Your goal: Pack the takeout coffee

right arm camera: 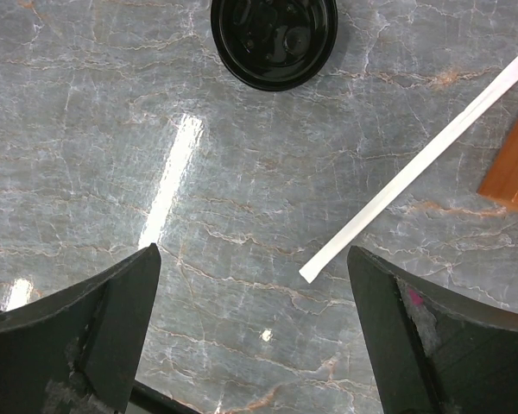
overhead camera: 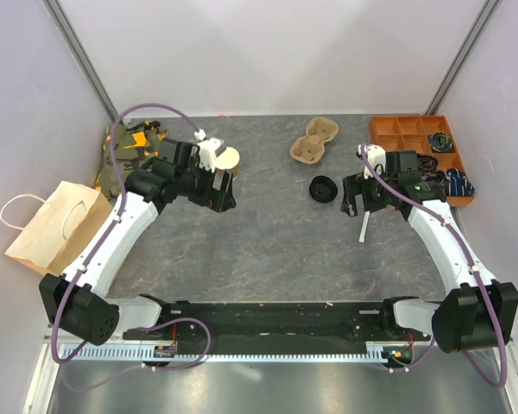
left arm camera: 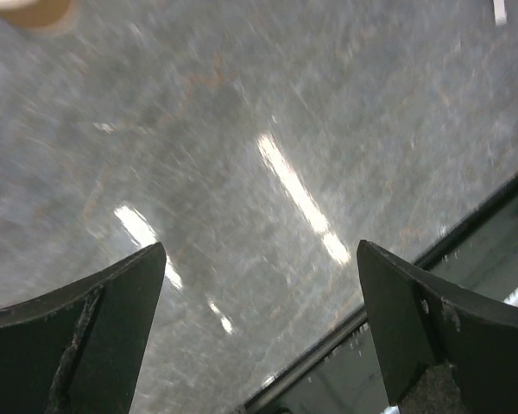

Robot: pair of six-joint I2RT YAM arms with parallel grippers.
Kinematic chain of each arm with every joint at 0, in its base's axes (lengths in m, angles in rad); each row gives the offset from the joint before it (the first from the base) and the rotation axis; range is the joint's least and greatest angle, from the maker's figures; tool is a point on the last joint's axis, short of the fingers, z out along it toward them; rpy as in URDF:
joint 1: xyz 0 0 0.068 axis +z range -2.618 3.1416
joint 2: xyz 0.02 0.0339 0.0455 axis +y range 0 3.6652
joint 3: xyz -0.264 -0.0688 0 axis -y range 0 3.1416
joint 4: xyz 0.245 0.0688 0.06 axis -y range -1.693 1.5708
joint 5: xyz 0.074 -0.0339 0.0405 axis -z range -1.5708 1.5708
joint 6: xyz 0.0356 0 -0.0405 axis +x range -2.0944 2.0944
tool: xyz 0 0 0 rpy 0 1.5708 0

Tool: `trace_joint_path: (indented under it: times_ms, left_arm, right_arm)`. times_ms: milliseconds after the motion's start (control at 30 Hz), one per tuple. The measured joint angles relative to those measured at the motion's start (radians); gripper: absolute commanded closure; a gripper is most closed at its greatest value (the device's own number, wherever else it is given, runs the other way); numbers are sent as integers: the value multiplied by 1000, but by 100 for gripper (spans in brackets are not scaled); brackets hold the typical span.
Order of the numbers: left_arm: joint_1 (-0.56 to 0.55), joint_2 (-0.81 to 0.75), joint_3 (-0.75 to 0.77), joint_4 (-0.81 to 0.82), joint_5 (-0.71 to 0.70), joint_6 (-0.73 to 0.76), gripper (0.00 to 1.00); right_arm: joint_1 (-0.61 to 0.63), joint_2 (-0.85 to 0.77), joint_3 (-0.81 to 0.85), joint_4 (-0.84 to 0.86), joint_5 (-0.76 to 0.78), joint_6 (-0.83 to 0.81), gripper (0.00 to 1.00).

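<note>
The open cup is standing outward of my left gripper, so that gripper needs to move outward while turning and close on the side of the cup's rim facing the camouflage-patterned item.
The tan paper cup [overhead camera: 229,159] of the takeout coffee stands at the back left of the table, partly hidden behind my left wrist. Its black lid [overhead camera: 323,188] lies apart from it near the middle, also at the top of the right wrist view as the lid [right arm camera: 274,39]. My left gripper [overhead camera: 221,198] hangs open just in front of the cup, over bare table; the left gripper [left arm camera: 259,250] holds nothing. My right gripper [overhead camera: 349,200] is open just right of the lid, the right gripper [right arm camera: 252,250] empty above the table.
A paper-wrapped straw [right arm camera: 419,164] lies right of the lid. A pulp two-cup carrier [overhead camera: 315,142] sits at the back, an orange compartment tray [overhead camera: 397,129] at the back right. A brown paper bag [overhead camera: 56,224] lies at the left edge, a camouflage-patterned item [overhead camera: 121,155] behind it.
</note>
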Motion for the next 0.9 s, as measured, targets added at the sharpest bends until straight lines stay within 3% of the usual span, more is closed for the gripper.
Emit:
trace_joint_path:
  times_ms: [400,800,900]
  left_arm:
    - [29,111,265,81,-181,-19,0]
    - [267,488,585,55,-101,-66,0]
    - [299,565,618,32,-56,-66,7]
  right_arm:
    - [0,31,23,-4,1,0,2]
    - [0,79,51,-7,0,0,2]
    - [0,88,51,-8,0,0,2]
